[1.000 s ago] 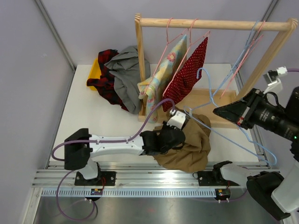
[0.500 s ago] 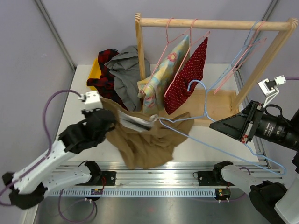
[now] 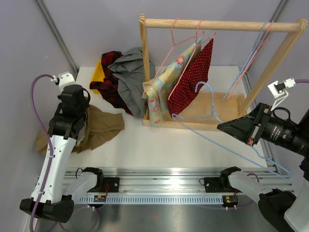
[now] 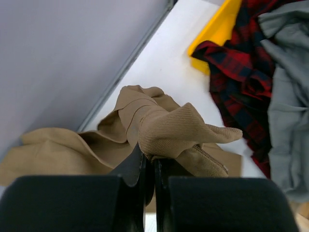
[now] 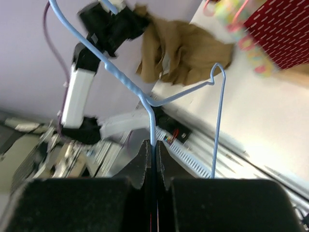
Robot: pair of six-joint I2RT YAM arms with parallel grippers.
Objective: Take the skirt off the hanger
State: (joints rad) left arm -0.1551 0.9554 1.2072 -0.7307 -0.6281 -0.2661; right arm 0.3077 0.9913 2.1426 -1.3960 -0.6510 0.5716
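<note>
My left gripper lifts the skirt outward over the pile of clothes next, then goes down and opens, since the skirt is free of the hanger.
The tan skirt hangs from my left gripper over the table's left edge, off the hanger. My left gripper is shut on a fold of the skirt. The bare light-blue wire hanger hangs in the air over the table's right half, its hook near the rack's base. My right gripper is shut on the hanger's wire. The skirt also shows far off in the right wrist view.
A wooden clothes rack stands at the back right with a floral garment, a red dotted garment and empty pink and blue hangers. A pile of plaid and grey clothes with a yellow bin under it lies at the back left.
My left arm has swung far left, pulling the skirt off the hanger and down onto the table's left edge. The hanger is now bare in my right gripper.
</note>
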